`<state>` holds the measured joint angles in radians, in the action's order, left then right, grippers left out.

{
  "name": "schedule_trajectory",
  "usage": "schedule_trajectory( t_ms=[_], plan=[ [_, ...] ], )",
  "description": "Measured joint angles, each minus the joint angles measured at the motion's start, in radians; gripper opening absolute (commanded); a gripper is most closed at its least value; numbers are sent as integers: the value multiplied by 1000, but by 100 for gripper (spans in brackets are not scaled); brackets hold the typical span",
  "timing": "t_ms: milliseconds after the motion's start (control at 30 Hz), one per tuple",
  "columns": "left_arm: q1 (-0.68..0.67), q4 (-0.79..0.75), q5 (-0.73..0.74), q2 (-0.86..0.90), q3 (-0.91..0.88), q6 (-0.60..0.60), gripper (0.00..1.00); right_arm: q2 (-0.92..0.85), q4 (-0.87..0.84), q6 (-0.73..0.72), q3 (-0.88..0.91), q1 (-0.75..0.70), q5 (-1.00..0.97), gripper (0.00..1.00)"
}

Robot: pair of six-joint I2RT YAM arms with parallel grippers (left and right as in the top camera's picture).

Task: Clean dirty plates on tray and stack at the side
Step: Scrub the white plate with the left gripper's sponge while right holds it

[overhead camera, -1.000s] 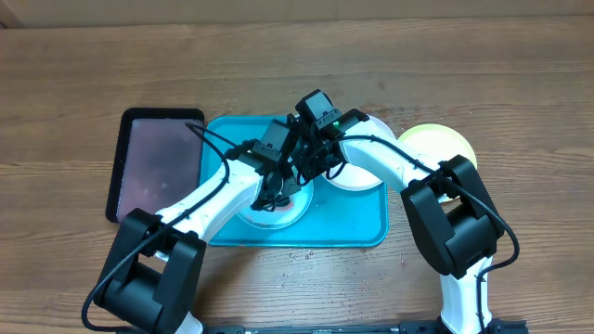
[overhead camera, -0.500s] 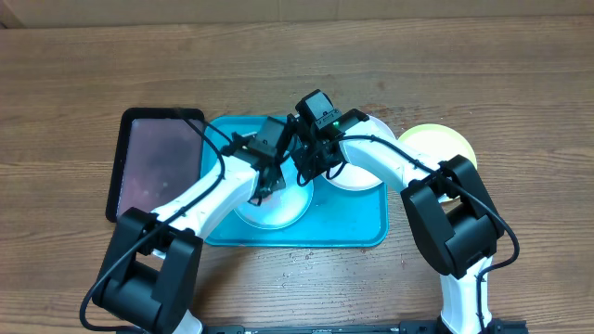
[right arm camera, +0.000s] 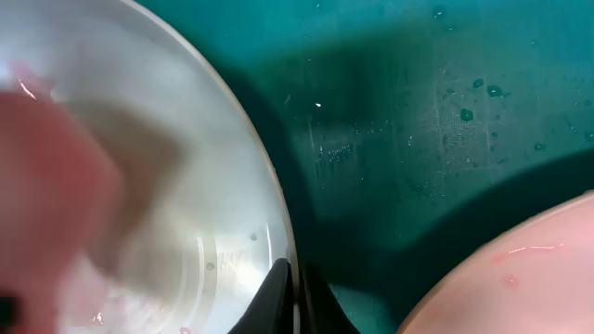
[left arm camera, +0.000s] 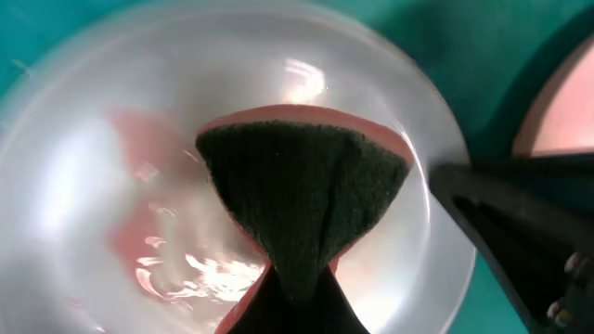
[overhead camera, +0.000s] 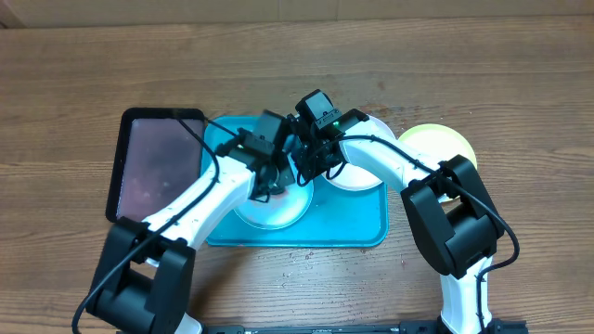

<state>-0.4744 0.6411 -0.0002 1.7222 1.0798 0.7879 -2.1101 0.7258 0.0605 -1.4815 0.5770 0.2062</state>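
Observation:
My left gripper lifts off the plate next, moves over the dark tray (overhead camera: 174, 172) of murky water on its left in the overhead view, lowers and releases the sponge.
A pale light-blue plate (overhead camera: 278, 211) with red smears (left arm camera: 139, 243) lies on the turquoise tray (overhead camera: 362, 227). My left gripper (overhead camera: 264, 190) is shut on a dark green sponge with a pink edge (left arm camera: 302, 186) and holds it above the plate. My right gripper (overhead camera: 306, 174) is shut on this plate's rim (right arm camera: 283, 243); its fingers (right arm camera: 293, 299) pinch the edge. A white plate (overhead camera: 360, 176) lies on the tray's right side and looks pinkish in the right wrist view (right arm camera: 524, 283). A yellow-green plate (overhead camera: 444, 145) sits on the table to the right of the tray.
A black-rimmed dark tray (overhead camera: 153, 165) lies on the wooden table just left of the turquoise tray. Water drops dot the tray floor (right arm camera: 436, 111). My right gripper's finger shows at the right in the left wrist view (left arm camera: 520, 246).
My left gripper has moved the sponge from the plate's middle slightly toward its far side and up. The right gripper has stayed on the rim.

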Motion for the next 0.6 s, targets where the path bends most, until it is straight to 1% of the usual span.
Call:
schedule_trajectory(
  t_ms=[133, 267, 467, 600],
  plan=[
    [-31, -40, 15, 10, -58, 53, 4, 0, 0, 0, 0, 0, 0, 4],
    [-37, -53, -23, 13, -97, 82, 4, 0, 0, 0, 0, 0, 0, 4],
    [-32, -54, -175, 13, -98, 95, 4, 0, 1, 0, 0, 0, 0, 4],
    [2, -47, -234, 13, -93, 47, 4, 0, 1, 0, 0, 0, 0, 4]
  ],
)
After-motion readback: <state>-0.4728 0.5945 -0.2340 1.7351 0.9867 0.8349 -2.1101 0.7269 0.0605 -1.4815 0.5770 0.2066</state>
